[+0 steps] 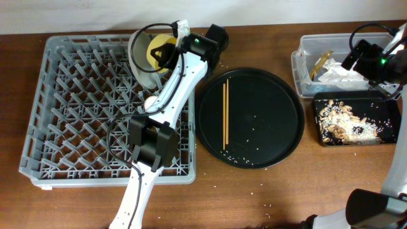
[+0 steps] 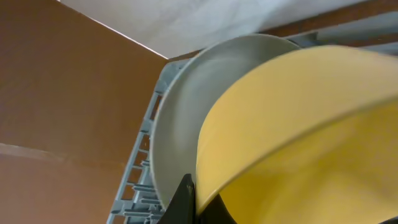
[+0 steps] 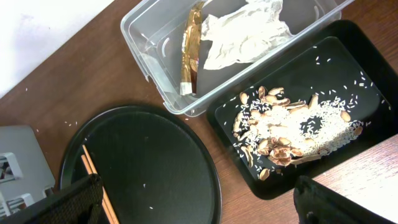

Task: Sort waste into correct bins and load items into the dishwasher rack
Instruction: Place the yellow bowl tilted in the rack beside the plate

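The yellow bowl (image 1: 157, 49) is at the rack's far edge beside the white plate. My left gripper will lower slightly next and open to release the bowl's rim.
My left gripper (image 1: 166, 53) is shut on the rim of the yellow bowl (image 1: 157, 49), holding it at the far edge of the grey dishwasher rack (image 1: 70, 95), right against the upright white plate (image 1: 141, 67). In the left wrist view the bowl (image 2: 298, 137) fills the frame in front of the plate (image 2: 180, 118), with the fingers (image 2: 196, 200) pinching its rim. Two chopsticks (image 1: 225, 114) lie on the round black tray (image 1: 267, 127). My right gripper (image 3: 199, 199) is open and empty above the clear tub (image 3: 149, 43) and the black rectangular tray (image 3: 348, 56) of food leftovers (image 3: 280, 134). A pale pink cup is in view in the rack, partly hidden by the left arm.
White napkins (image 3: 242, 31) and a shiny gold foil wrapper (image 3: 189, 53) lie in the clear tub. Rice grains are scattered on the round tray (image 3: 155, 162) and on the table near it. The left arm's forearm reaches over the rack's front right part.
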Available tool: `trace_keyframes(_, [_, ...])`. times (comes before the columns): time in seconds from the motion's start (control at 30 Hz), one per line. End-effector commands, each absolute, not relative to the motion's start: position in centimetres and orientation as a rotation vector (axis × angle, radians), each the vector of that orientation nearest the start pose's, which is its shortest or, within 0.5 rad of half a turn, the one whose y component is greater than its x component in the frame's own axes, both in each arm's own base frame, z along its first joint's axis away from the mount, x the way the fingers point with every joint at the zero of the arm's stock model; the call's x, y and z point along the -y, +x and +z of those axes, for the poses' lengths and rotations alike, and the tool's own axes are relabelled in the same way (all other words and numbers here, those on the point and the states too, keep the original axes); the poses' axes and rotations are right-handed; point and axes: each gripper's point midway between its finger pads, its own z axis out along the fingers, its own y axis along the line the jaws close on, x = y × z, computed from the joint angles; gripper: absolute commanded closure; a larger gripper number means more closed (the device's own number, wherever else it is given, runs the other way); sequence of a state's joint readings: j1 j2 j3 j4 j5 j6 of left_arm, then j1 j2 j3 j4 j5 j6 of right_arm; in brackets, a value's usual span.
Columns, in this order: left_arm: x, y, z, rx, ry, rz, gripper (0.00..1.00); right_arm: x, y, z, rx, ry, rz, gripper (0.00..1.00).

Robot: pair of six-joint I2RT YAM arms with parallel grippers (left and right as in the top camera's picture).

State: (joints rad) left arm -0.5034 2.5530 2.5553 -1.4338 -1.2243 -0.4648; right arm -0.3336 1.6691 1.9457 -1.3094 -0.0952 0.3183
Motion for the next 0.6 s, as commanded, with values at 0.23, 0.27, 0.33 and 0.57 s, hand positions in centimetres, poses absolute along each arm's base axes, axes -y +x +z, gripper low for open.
trace_keyframes(0.23, [9.2, 53.3, 17.4, -2.108, -0.148, 1.248, 1.0, 11.6, 37.5, 29.0, -2.469, 0.82, 0.117, 0.02])
trace_keyframes(0.27, [9.4, 53.2, 17.4, -2.111, -0.142, 1.245, 1.0, 11.6, 37.5, 29.0, -2.469, 0.82, 0.117, 0.01])
trace_keyframes(0.33, [10.5, 53.0, 17.4, -2.115, -0.094, 1.249, 1.0, 11.6, 37.5, 29.0, -2.469, 0.82, 0.117, 0.02])
trace_keyframes(0.57, [11.3, 50.9, 15.8, -2.251, 0.046, 1.273, 0.73, 11.6, 37.5, 29.0, -2.469, 0.82, 0.117, 0.01])
